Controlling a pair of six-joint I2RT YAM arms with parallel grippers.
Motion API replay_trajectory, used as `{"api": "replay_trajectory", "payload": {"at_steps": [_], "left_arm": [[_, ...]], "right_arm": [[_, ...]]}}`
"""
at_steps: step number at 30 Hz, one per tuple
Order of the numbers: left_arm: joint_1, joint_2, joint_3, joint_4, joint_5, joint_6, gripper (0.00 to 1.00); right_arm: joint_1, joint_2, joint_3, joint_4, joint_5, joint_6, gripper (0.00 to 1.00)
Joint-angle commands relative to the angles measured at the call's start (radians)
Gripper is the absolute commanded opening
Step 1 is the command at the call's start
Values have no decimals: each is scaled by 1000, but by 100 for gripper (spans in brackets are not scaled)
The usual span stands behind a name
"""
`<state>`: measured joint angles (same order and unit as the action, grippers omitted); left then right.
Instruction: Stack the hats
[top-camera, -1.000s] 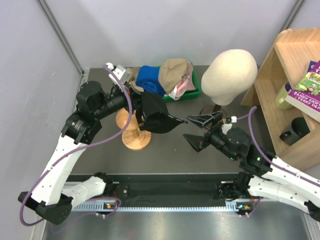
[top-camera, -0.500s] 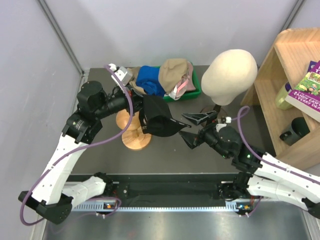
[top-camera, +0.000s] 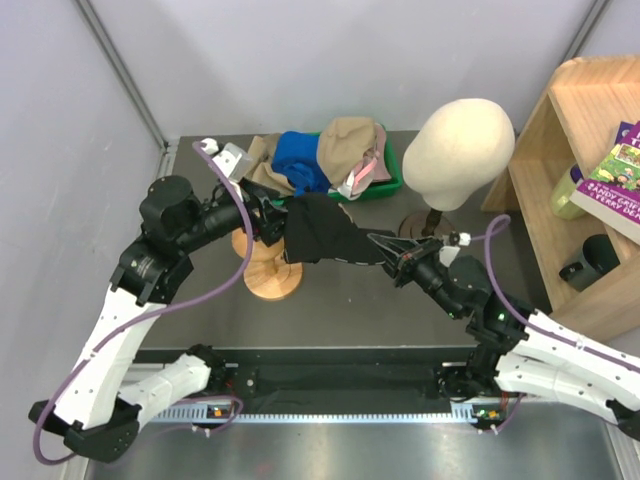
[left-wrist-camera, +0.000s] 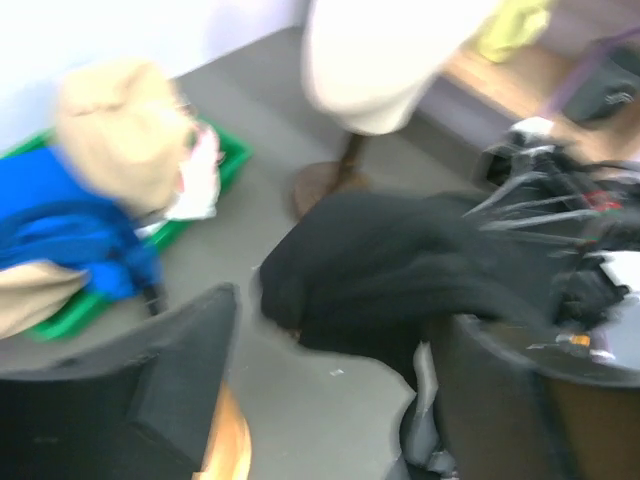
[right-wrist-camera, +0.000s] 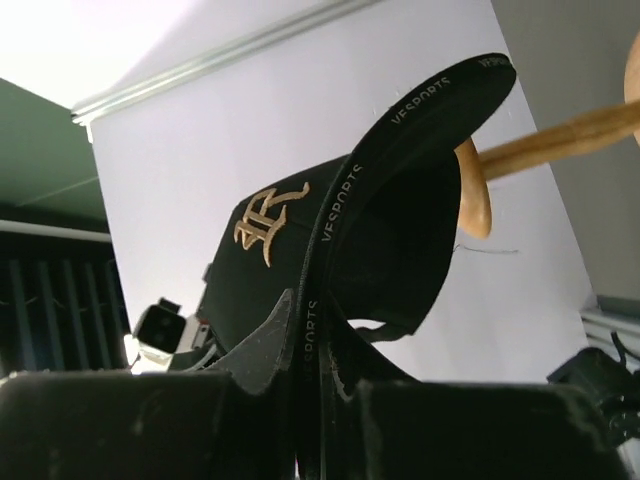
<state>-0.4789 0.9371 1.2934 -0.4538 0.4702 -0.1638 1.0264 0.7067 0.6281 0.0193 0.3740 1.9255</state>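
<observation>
The robot's right gripper will next swing the black hat to the left in the top view, onto the bare wooden knob (top-camera: 240, 243) (right-wrist-camera: 474, 192), and let go of the hat's brim.
A black hat (top-camera: 322, 236) with a gold logo (right-wrist-camera: 265, 222) hangs above the table, between the two arms. My right gripper (top-camera: 388, 252) is shut on its brim, and the brim edge (right-wrist-camera: 318, 300) is pinched between the fingers. My left gripper (top-camera: 262, 216) stands open at the hat's rear; in the left wrist view the black hat (left-wrist-camera: 400, 268) lies just ahead of the spread fingers (left-wrist-camera: 185, 350). More hats, a blue one (top-camera: 298, 160), a tan one (top-camera: 348, 140) and a pink-white one (top-camera: 362, 176), are piled in the green tray (top-camera: 392, 178).
The round wooden knob stand (top-camera: 268, 272) sits under the left gripper, below the hat's rear. The cream mannequin head (top-camera: 462, 150) stands on its post at the back right. A wooden shelf (top-camera: 585, 150) with a book fills the right side. Grey walls close in the left and back.
The left gripper has opened, let go of the black hat and drawn back left. The right gripper moved in and shut on the brim. The hat now stretches towards the right.
</observation>
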Motion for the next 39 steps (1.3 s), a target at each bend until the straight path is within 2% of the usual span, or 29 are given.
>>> {"api": "replay_trajectory", "payload": {"at_steps": [1,3,4,6,8,11,13,15,17,18,19,21,25,28,31,34,39], "left_arm": [[2,-35,59,-125,-303,70,86],[2,-35,82,-175,-451,98,97],[2,-26,105,-195,-654,101,99],[2,-11,128,-244,-859,78,99],[2,5,161,-275,-1069,41,99],[2,14,182,-276,-1150,15,99],[5,26,176,-275,-1174,9,99],[9,45,138,-234,-1296,26,99],[106,69,84,-206,-1282,38,99],[167,78,93,-213,-1143,5,99],[274,91,119,-221,-1089,-29,99],[307,107,148,-221,-1053,-92,99],[379,178,315,-301,-1010,-201,99],[393,172,377,-301,-1007,-252,99],[393,143,366,-266,-1009,-247,99],[393,163,392,-298,-1004,-232,99],[393,148,383,-307,-986,-232,99]], "right_arm": [[15,-84,30,-2,103,-117,0],[15,-108,59,-65,163,-216,0],[15,-125,99,-91,181,-258,0],[15,-139,145,-166,245,-368,0],[15,-153,185,-170,288,-495,0],[15,-136,214,-104,278,-645,0],[17,-83,238,20,240,-727,0],[15,-23,272,76,155,-838,0],[18,75,330,155,76,-898,0],[21,106,343,189,59,-910,0],[24,159,361,229,46,-934,0],[27,213,396,287,16,-948,0],[27,353,406,415,-44,-961,0],[29,447,407,528,-95,-941,0],[37,540,426,613,-141,-924,0],[38,629,452,720,-203,-904,0],[37,701,450,711,-225,-904,0]]}}
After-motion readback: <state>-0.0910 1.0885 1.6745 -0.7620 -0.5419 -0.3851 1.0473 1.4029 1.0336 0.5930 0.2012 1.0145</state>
